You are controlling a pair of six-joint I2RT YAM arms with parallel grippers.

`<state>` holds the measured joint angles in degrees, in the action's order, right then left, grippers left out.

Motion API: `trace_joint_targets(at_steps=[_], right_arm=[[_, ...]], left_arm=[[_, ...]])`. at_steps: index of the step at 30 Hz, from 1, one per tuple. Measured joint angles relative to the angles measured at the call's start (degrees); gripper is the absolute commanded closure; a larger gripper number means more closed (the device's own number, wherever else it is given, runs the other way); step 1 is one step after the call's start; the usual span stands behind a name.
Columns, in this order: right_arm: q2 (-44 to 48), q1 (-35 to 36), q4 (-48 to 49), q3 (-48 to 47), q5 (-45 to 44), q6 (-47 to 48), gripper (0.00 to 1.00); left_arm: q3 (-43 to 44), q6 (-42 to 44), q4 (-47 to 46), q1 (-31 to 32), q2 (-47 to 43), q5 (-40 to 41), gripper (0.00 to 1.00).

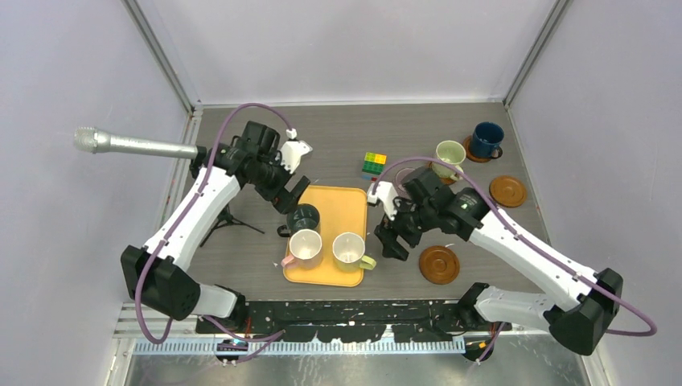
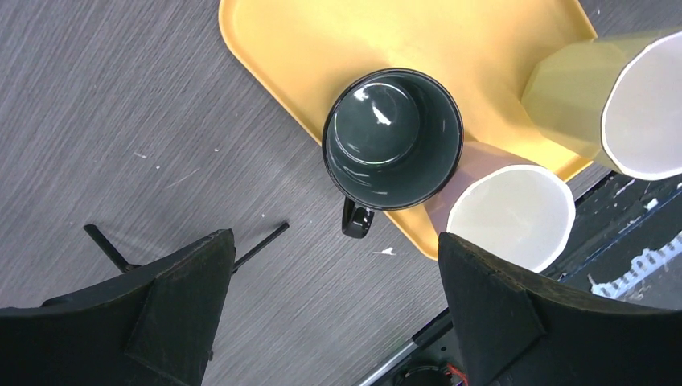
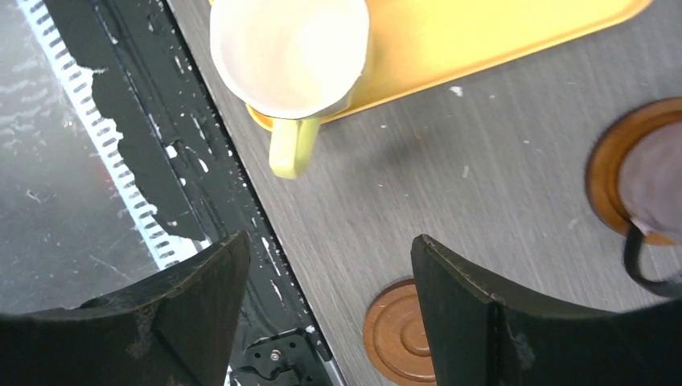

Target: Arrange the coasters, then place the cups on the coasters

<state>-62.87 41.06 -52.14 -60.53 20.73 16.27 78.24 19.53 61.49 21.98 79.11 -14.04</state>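
Note:
The pale yellow mug has its handle (image 1: 368, 263) (image 3: 293, 148) sticking out past the tray's edge, so the robot will lower its right gripper to the handle before grabbing the mug.
On the yellow tray (image 1: 330, 201) stand three cups: a dark green mug (image 1: 304, 218), a pink-cream mug (image 1: 306, 247) and a pale yellow mug (image 1: 349, 248). My left gripper (image 1: 293, 195) hangs open above the dark green mug (image 2: 392, 138), holding nothing. My right gripper (image 1: 390, 241) is open and empty between the yellow mug (image 3: 288, 52) and a bare coaster (image 1: 439, 264). A light green mug (image 1: 450, 154) and a navy mug (image 1: 486, 139) each sit on a coaster at the back right. Another bare coaster (image 1: 507, 190) lies nearby. A mauve mug (image 3: 653, 173) rests on a coaster (image 3: 603, 161).
A multicoloured cube (image 1: 373, 164) sits behind the tray. A microphone (image 1: 133, 145) on a small tripod (image 1: 229, 221) stands at the left. The black rail of the table's near edge (image 1: 322, 310) runs just in front of the tray.

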Motion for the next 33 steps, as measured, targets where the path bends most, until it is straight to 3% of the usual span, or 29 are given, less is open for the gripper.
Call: trace_joint_targets(at_steps=[8,16,25,33], right_arm=[[-6.91,9.94,6.88,5.01,-4.31,-5.14,0.25],[-11.47,13.35,15.12,8.37,-11.10,-10.34,0.34],[-14.75,14.40,21.40,10.29,-12.13,-11.28,0.48],[-16.00,14.49,24.46,11.50,-12.74,-10.43,0.86]], left_arm=[[-1.73,-4.20,-3.06,0.00,-1.51,0.83,0.00],[-2.86,-5.81,-5.64,0.00,-6.47,1.57,0.00],[-6.95,-6.08,-7.50,0.00,-9.25,2.27,0.00],[-7.26,-6.05,-8.57,-0.02,-9.22,2.34,0.00]])
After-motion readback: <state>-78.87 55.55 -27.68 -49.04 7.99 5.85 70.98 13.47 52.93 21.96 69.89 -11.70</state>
